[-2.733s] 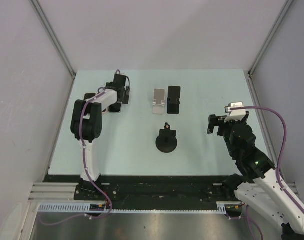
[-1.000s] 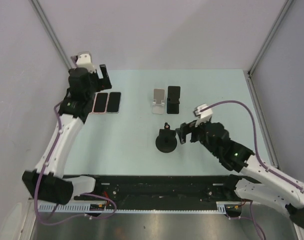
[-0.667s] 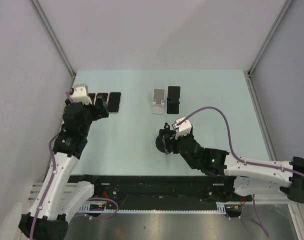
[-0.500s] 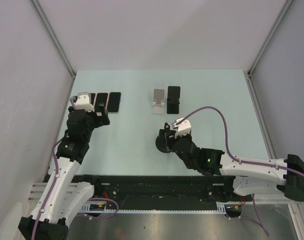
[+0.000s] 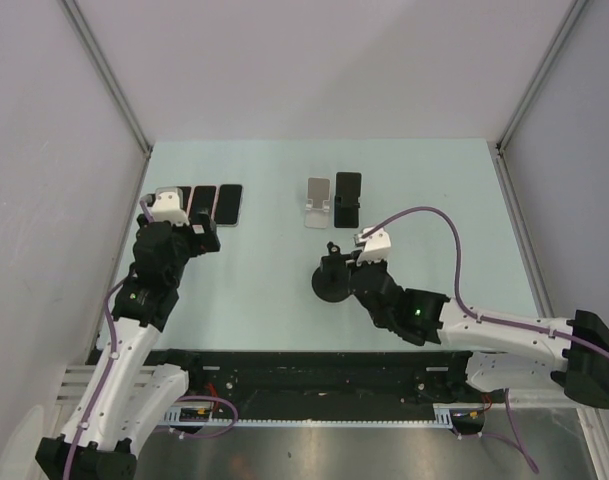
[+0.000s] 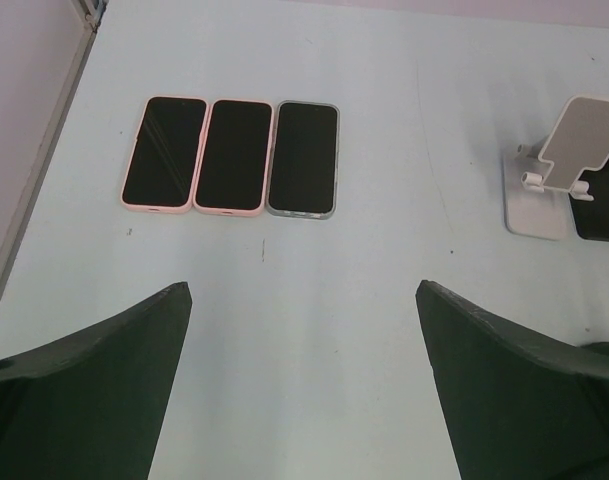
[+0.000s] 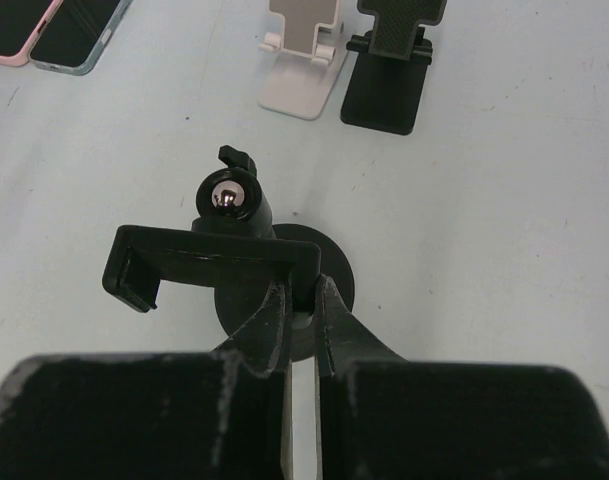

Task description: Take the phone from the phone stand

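Note:
My right gripper will next carry the phone stand outward and to the right in the top view, onto the tabletop beside the black folding stand, because that spot is bare.
A black phone stand (image 5: 332,285) with a round base stands mid-table; its clamp bracket (image 7: 214,262) sits below a ball joint (image 7: 229,195). My right gripper (image 7: 302,290) is shut on the bracket's right end, and from above it (image 5: 344,268) reaches the stand from the right. Three phones (image 5: 214,204) lie flat side by side at the far left: two in pink cases (image 6: 165,153) (image 6: 233,155) and one in a grey case (image 6: 304,157). My left gripper (image 6: 302,288) hangs open over bare table, short of the phones, with nothing between its fingers.
A white folding stand (image 5: 318,203) and a black folding stand (image 5: 348,198) sit side by side behind the round stand; both also show in the right wrist view as the white stand (image 7: 302,60) and the black stand (image 7: 389,75). Enclosure walls bound the table.
My right arm swung left to the round stand and its jaws closed on the clamp bracket. My left arm drew back from the phones toward the near side, still open.

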You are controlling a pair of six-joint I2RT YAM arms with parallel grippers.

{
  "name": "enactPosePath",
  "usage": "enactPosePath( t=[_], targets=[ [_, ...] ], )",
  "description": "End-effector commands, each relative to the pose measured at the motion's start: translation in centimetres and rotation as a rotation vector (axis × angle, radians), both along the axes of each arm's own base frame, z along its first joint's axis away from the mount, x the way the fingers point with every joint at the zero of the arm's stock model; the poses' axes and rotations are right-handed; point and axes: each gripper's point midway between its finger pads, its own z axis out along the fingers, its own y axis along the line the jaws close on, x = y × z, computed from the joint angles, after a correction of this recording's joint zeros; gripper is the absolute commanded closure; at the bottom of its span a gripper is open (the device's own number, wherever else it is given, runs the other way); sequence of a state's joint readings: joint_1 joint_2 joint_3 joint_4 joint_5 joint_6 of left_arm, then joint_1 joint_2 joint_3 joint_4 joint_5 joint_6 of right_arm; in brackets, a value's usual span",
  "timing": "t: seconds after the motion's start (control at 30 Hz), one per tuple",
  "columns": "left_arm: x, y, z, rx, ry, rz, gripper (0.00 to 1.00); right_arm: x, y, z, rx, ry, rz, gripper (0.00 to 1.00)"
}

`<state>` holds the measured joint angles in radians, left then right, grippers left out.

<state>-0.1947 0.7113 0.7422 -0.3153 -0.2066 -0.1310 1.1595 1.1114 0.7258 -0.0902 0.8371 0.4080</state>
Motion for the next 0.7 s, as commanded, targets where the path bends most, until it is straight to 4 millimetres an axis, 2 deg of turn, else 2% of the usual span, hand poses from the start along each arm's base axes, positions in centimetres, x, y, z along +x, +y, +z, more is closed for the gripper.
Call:
enactPosePath(
  t=[0.0,0.13,0.17,0.23,0.27,0.33,0.37,0.4,0.47,0.5,0.57,0.6,0.63,0.67],
  targets=[
    [0.0,-0.4,0.9,0.011,-0.042,-0.020,0.00,1.9,-1.3,4.2,0.063,-0.080,-0.044,1.00],
    [-0.1,-0.5,1.0,0.018,-0.047,-0.025,0.00,4.5,-4.0,6.2,0.076,-0.126,-0.074,1.00],
    [-0.1,-0.6,0.9,0.019,-0.046,-0.027,0.00,5.8,-5.6,6.8,0.076,-0.145,-0.122,1.00],
    [-0.2,-0.5,1.0,0.024,-0.049,-0.022,0.00,7.3,-6.9,7.6,0.066,-0.161,-0.140,1.00],
    [-0.2,-0.6,1.1,0.027,-0.051,-0.024,0.00,8.6,-8.7,8.1,0.064,-0.172,-0.190,1.00],
    [-0.2,-0.6,1.1,0.032,-0.053,-0.023,0.00,10.2,-9.5,8.5,0.063,-0.195,-0.189,1.00],
    [-0.3,-0.7,1.1,0.031,-0.053,-0.029,0.00,11.4,-11.3,8.7,0.061,-0.202,-0.236,1.00],
    [-0.3,-0.7,1.1,0.033,-0.053,-0.028,0.00,12.2,-11.7,9.5,0.080,-0.230,-0.240,1.00],
    [-0.3,-0.8,1.1,0.038,-0.053,-0.033,0.00,14.0,-12.2,8.6,0.083,-0.221,-0.235,1.00],
    [-0.3,-0.8,1.2,0.038,-0.056,-0.033,0.00,15.3,-13.7,9.2,0.104,-0.246,-0.270,1.00],
    [-0.3,-0.8,1.1,0.043,-0.054,-0.029,0.00,17.0,-13.6,8.4,0.127,-0.233,-0.247,1.00],
    [-0.3,-0.7,1.1,0.045,-0.053,-0.029,0.00,17.9,-14.4,8.7,0.136,-0.257,-0.266,1.00],
    [-0.4,-0.7,1.0,0.046,-0.054,-0.028,0.00,18.5,-14.3,9.1,0.148,-0.270,-0.253,1.00],
    [-0.3,-0.7,1.0,0.049,-0.054,-0.027,0.00,19.4,-14.2,8.1,0.147,-0.255,-0.247,1.00]
  ],
)
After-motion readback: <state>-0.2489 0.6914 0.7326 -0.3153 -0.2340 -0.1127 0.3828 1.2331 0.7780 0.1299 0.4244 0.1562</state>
